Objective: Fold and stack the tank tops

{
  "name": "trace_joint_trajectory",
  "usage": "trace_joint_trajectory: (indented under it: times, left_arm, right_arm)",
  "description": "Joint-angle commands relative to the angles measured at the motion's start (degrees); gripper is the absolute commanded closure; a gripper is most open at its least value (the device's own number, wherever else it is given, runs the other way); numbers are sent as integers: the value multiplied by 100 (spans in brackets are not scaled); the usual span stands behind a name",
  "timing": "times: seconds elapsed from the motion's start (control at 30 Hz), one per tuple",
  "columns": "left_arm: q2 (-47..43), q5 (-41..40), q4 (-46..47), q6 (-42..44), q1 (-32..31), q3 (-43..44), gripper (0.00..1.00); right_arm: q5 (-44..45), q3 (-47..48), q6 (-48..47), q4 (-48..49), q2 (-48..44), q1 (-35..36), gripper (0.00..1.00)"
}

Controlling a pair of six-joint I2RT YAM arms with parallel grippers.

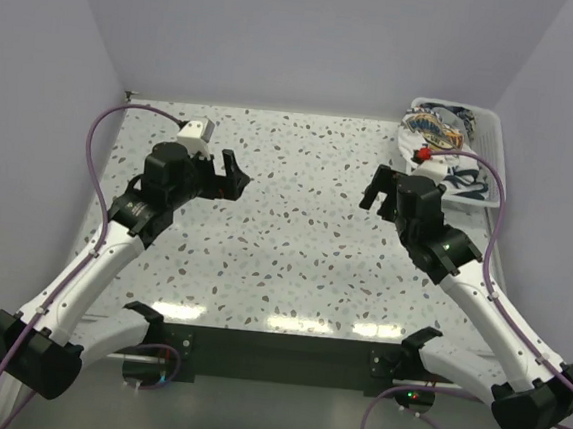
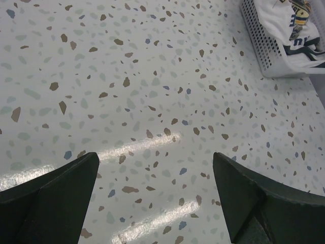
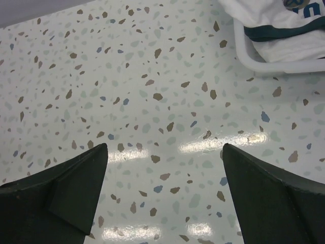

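Observation:
My right gripper is to move outward and down onto the overhanging edge and close, because the tank top's white cloth (image 3: 236, 9) spills over the basket rim (image 3: 253, 63).
A white tank top (image 1: 440, 131) with navy trim and a blue-yellow print lies crumpled in the white slatted basket (image 1: 492, 127) at the table's far right corner. It also shows in the left wrist view, tank top (image 2: 281, 26) inside the basket (image 2: 260, 50), and in the right wrist view, tank top (image 3: 278, 48) behind the basket rim (image 3: 253, 63). My left gripper (image 1: 233, 176) (image 2: 155, 157) hovers open over bare table at the left. To the left of the basket, my right gripper (image 1: 376, 190) (image 3: 165, 146) is open too, with nothing between its fingers.
The speckled terrazzo tabletop (image 1: 296, 225) is walled in by pale panels at the back and both sides. Purple cables (image 1: 97, 138) loop off both arms. A dark bar (image 1: 280, 349) runs along the near edge between the arm bases.

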Motion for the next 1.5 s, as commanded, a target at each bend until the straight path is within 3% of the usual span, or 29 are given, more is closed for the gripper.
trace_joint_trajectory:
  times: [0.0,0.3,0.43,0.6,0.87,1.07,1.2,1.47]
  left_arm:
    - [-93,45,9,182,-11,257,0]
    - [-84,62,-61,191,-11,415,0]
    - [-40,-34,-53,156,-11,468,0]
    - [48,79,26,16,-11,477,0]
    - [-14,167,26,-29,-2,424,0]
    - [-31,185,79,-81,-11,354,0]
    - [-14,150,79,-64,-2,354,0]
    - [109,115,167,-73,-11,354,0]
  right_arm:
    - [251,158,-74,36,-98,8,2]
    - [567,1054,-399,-509,840,8,1]
    - [428,1686,-636,-623,1745,-886,2]
    - [-425,2758,-549,-623,3107,-2178,15]
    - [-654,3937,-557,-519,4909,-2751,27]
    - [-1006,3710,-426,536,5350,-2980,29]
    - [-1006,3630,-347,905,5596,-3006,38]
    - [-1111,3858,-232,1196,5931,-2998,67]
